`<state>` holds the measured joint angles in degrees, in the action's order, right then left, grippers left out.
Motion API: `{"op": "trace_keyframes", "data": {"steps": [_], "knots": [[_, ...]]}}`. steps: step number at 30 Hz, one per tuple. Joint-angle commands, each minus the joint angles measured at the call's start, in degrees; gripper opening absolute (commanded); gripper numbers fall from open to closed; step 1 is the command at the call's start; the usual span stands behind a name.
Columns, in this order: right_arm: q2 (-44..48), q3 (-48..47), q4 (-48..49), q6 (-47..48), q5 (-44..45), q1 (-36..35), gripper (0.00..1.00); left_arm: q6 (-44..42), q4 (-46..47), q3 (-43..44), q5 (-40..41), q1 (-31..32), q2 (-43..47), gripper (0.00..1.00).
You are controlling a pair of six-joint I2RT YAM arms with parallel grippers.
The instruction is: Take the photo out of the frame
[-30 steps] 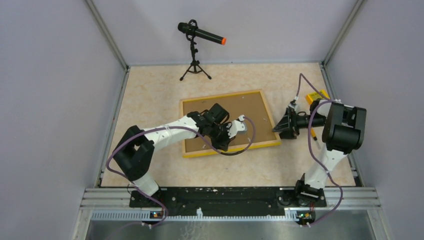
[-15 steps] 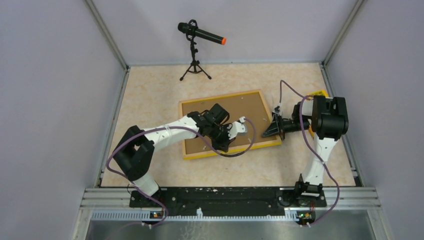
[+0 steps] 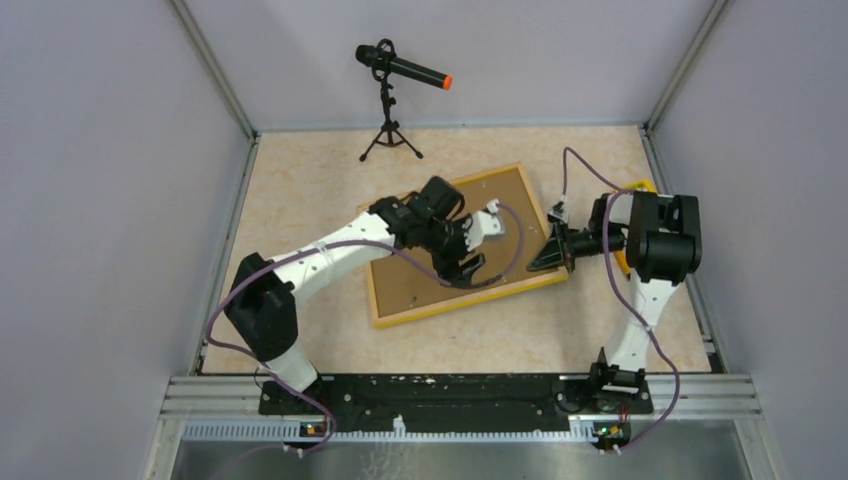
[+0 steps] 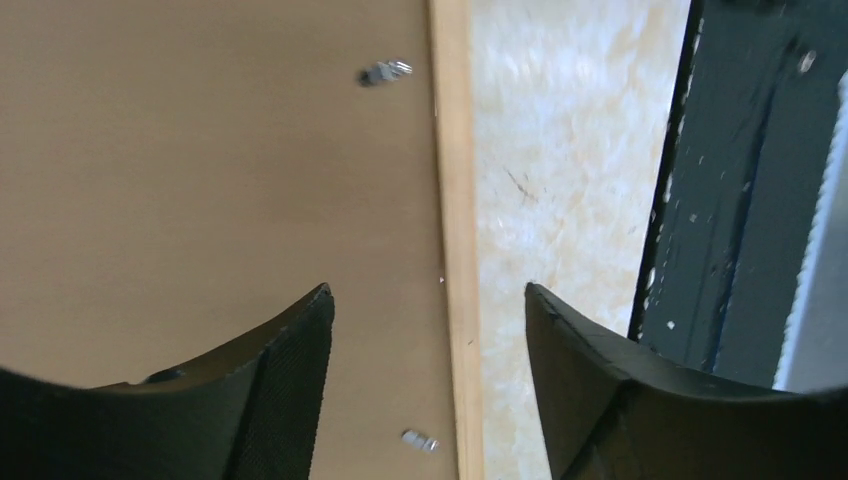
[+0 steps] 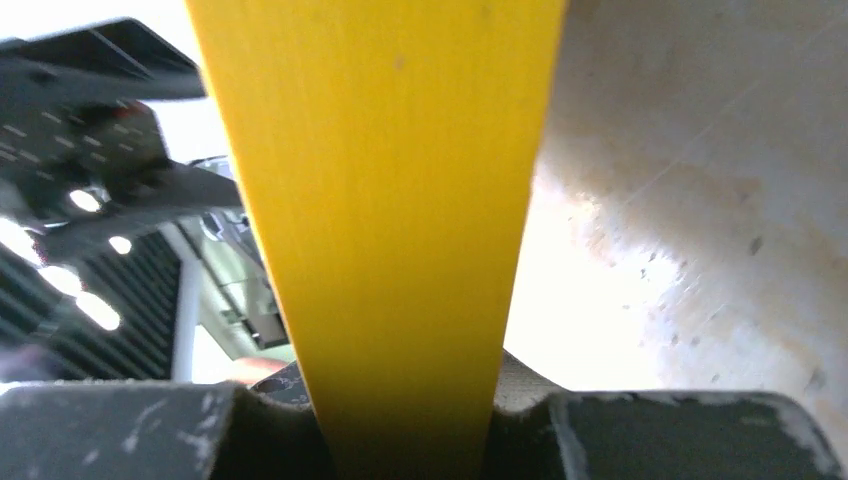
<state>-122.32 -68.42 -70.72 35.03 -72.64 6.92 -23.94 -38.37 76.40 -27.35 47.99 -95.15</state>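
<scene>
I need to lift the frame [image 3: 415, 290] with my right gripper, turn it over, lower it back onto the table by the base bar and then let go of it, because it lies face down.
The frame [image 3: 415, 290] lies face down and askew on the table, its brown fibreboard back up. The photo is hidden. My left gripper [image 3: 466, 268] hovers open over the back near the frame's near edge. In the left wrist view its jaws [image 4: 428, 295] stand wide apart with nothing between them, above the brown back [image 4: 200, 150], the pale wood edge [image 4: 455, 200] and two small metal clips [image 4: 385, 72]. My right gripper [image 3: 545, 260] is shut on the frame's right edge. In the right wrist view the yellow border [image 5: 380, 200] runs straight between the jaws [image 5: 400, 425].
A microphone [image 3: 402, 68] on a small tripod [image 3: 390, 142] stands at the back. A small yellow block [image 3: 633, 190] lies behind the right arm. Grey walls enclose the table on three sides. The black base rail [image 3: 440, 395] runs along the near edge.
The left gripper opened and moved away from the near edge. The right gripper closed on the frame's right edge. The frame swung counter-clockwise, its right end shifting toward the back.
</scene>
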Motion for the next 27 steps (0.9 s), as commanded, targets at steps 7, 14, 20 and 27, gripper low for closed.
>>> {"op": "trace_keyframes", "data": {"steps": [7, 14, 20, 27], "knots": [[25.2, -6.2, -8.8, 3.2, 4.4, 4.7, 0.0, 4.3, -11.8, 18.5, 2.4, -17.8, 6.2, 0.9], [41.0, -17.0, -5.1, -3.3, 19.6, 3.8, 0.0, 10.6, -6.0, 17.0, 3.7, -32.0, 9.2, 0.92], [45.1, -33.8, -4.1, -5.0, 32.2, -1.2, 0.0, 19.5, -3.3, 17.0, -3.8, -44.0, 10.5, 0.92], [45.8, -48.8, -4.3, -2.2, 42.3, -10.6, 0.0, 18.6, -3.8, 15.3, -6.6, -50.7, 13.7, 0.92]]}}
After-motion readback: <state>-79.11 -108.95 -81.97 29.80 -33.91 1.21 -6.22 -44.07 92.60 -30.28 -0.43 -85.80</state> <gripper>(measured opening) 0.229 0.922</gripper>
